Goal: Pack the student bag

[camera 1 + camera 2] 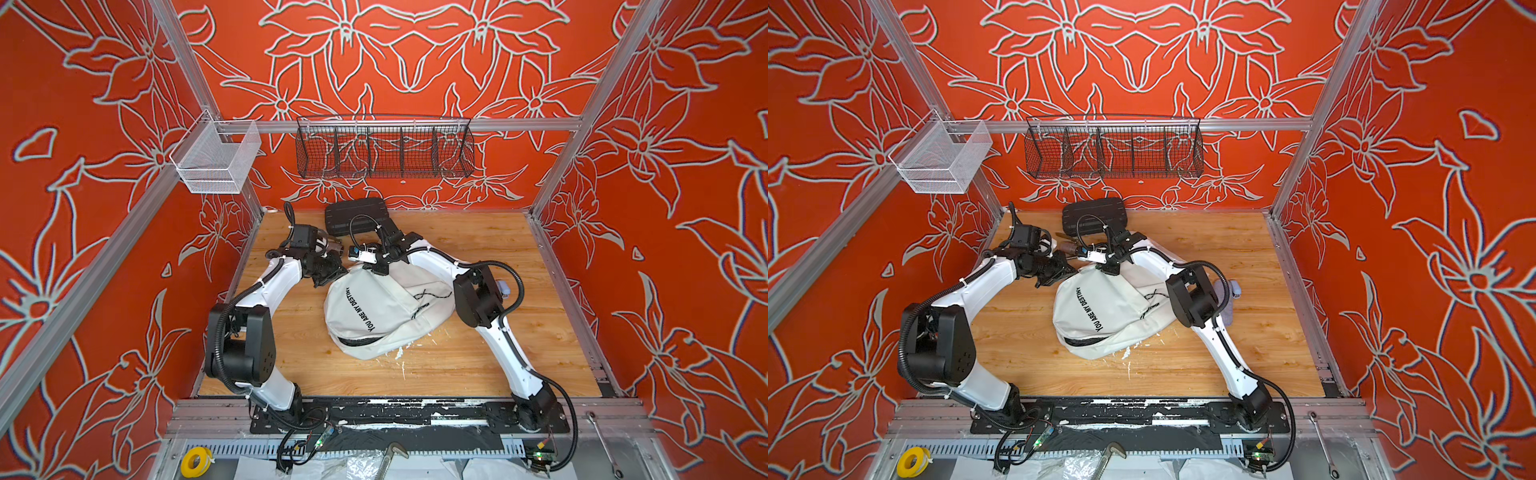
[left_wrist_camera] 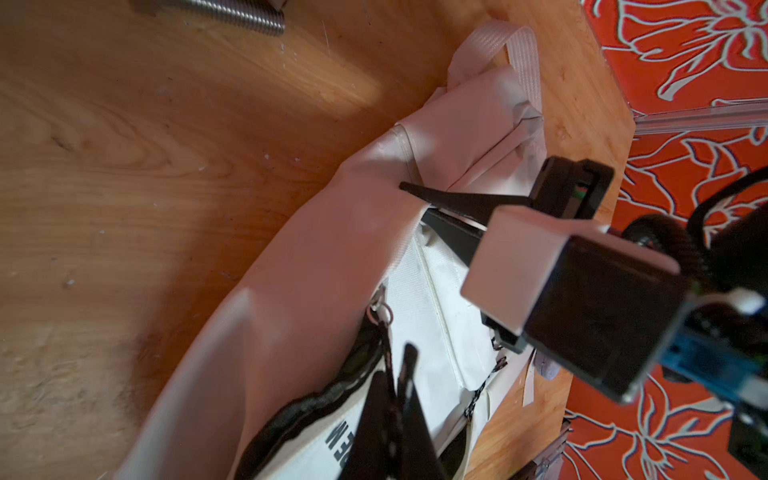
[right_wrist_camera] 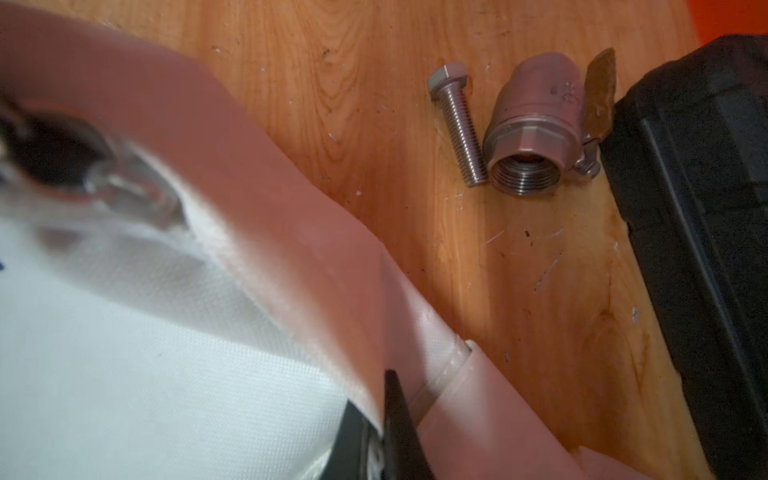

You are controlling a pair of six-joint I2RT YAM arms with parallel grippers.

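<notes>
The bag lies crooked, so my right gripper will next pull outward, away from my left gripper, and release the bag's white fold beside the black hard case.
The student bag (image 1: 374, 316) (image 1: 1100, 307), white with black lettering, lies in the middle of the wooden table in both top views, its dark zip opening facing the near side. At the bag's far left corner my left gripper (image 1: 336, 272) (image 2: 399, 374) is shut on a black-and-white cord zip pull (image 2: 388, 345) beside the dark zipper. My right gripper (image 1: 379, 269) (image 3: 384, 415) reaches across to the bag's far edge. It is shut on a fold of the white fabric (image 3: 124, 353). In the left wrist view its black fingers (image 2: 449, 199) pinch that fold.
A black ribbed hard case (image 1: 357, 216) (image 3: 706, 249) lies at the back wall. A steel bolt (image 3: 457, 129) and a threaded metal valve (image 3: 536, 137) lie between it and the bag. A black wire basket (image 1: 384, 149) and a white mesh basket (image 1: 216, 160) hang above.
</notes>
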